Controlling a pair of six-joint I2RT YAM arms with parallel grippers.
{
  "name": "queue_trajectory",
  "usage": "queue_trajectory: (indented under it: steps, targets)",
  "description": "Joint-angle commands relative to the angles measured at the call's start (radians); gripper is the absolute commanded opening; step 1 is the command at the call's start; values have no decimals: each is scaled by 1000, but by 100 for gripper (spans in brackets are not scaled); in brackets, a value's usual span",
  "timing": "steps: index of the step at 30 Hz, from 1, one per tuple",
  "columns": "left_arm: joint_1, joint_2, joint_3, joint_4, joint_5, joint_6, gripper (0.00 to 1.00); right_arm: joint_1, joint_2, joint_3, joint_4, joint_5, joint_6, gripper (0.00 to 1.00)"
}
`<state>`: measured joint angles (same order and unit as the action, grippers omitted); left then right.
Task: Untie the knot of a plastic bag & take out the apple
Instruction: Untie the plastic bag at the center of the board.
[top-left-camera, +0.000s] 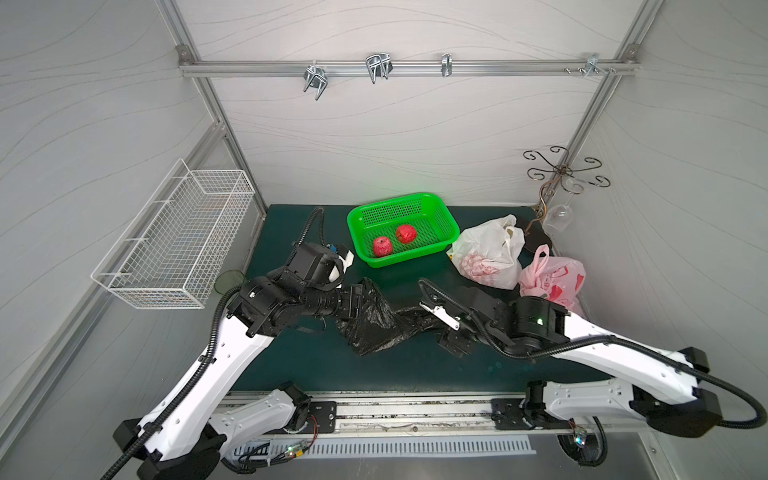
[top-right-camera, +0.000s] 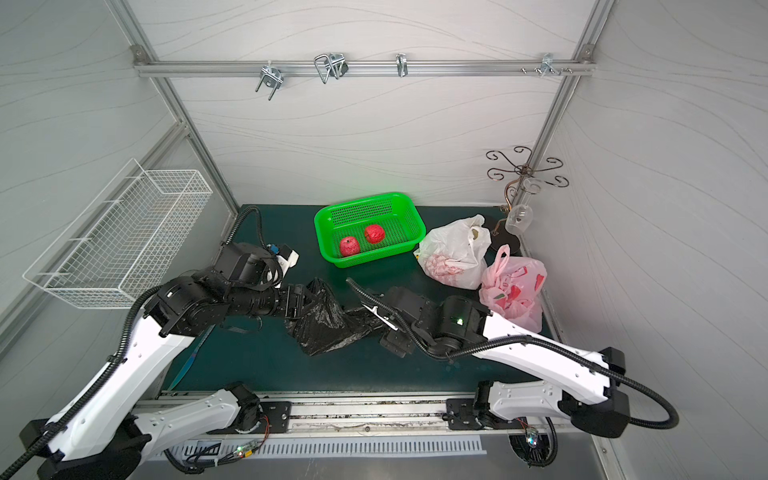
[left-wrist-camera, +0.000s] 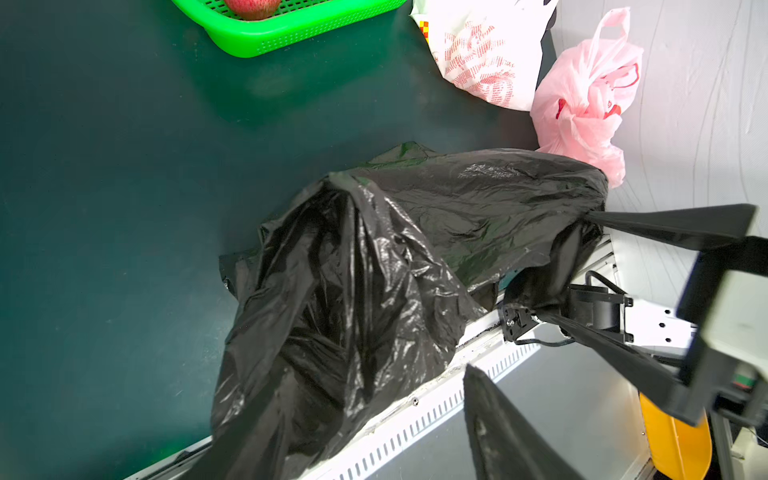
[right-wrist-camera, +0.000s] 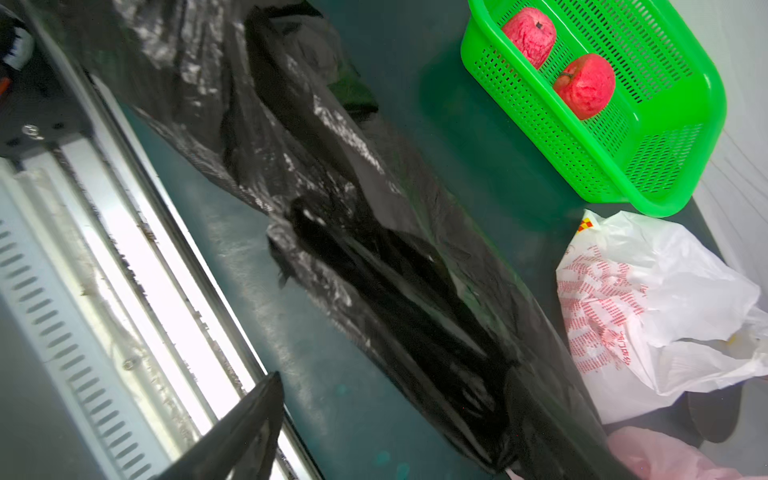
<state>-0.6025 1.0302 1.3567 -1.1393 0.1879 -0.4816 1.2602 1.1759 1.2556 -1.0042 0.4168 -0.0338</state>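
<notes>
The bag hangs over just one finger, so my left gripper should next move outward and farther onto the bag and close on the bag's edge between my fingers.
A limp, crumpled black plastic bag (top-left-camera: 374, 320) (top-right-camera: 324, 324) lies stretched across mid-table between my two grippers; I cannot make out a knot on it. My left gripper (top-left-camera: 357, 297) (left-wrist-camera: 353, 415) is at its left end, open, with the bag (left-wrist-camera: 374, 270) draped over one finger. My right gripper (top-left-camera: 426, 320) (right-wrist-camera: 395, 407) is at the right end with jaws wide apart, and the bag (right-wrist-camera: 353, 208) covers its far finger. Two red apples (top-left-camera: 382, 246) (top-left-camera: 406, 234) lie in the green basket (top-left-camera: 399, 255) behind the bag.
A white printed bag (top-left-camera: 486, 253) and a pink bag (top-left-camera: 552, 276) sit at the right, near my right arm. A wine glass hangs from a metal rack (top-left-camera: 557, 208) in the back right corner. A white wire basket (top-left-camera: 174, 241) hangs on the left wall.
</notes>
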Motion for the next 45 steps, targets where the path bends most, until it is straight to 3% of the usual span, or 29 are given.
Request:
queue_trajectory:
  steps: [1,4,6,8,10,11,12,13,20,26,31,33,35,37,38,41,45]
  targets:
    - [12,-3,4,48,2,-16,67,28,37,31,-9,86,-38,87]
    - [24,2,10,54,7,6,67,38,82,44,-6,107,-44,86]
    - [33,7,15,60,18,22,67,39,110,61,-4,133,-30,76]
    - [40,12,16,69,33,33,67,40,114,80,3,156,-15,57]
    - [48,22,20,73,45,45,68,39,100,103,14,163,-4,31]
    - [54,29,23,76,53,50,68,39,86,112,21,160,-4,14]
    - [61,36,26,81,58,54,68,38,72,119,29,153,-6,4]
    - [66,42,28,83,60,55,68,38,60,121,39,153,-12,0]
    - [103,74,38,80,53,28,69,-12,-25,114,56,44,33,0]
    - [121,106,28,57,33,49,67,-34,-61,98,54,27,36,0]
    - [122,130,6,95,101,42,61,-45,-82,80,61,15,44,0]
    - [123,138,-1,124,140,33,54,-48,-86,76,67,12,46,0]
    - [123,144,2,150,179,25,38,-52,-86,72,68,13,48,0]
    - [124,152,9,176,229,24,7,-67,-88,69,76,7,51,0]
    - [123,156,15,181,244,25,0,-80,-87,68,79,3,52,0]
    - [126,172,53,179,246,59,0,-164,-81,80,102,-40,62,0]
    - [192,242,153,192,253,143,0,-378,-21,155,154,-181,85,0]
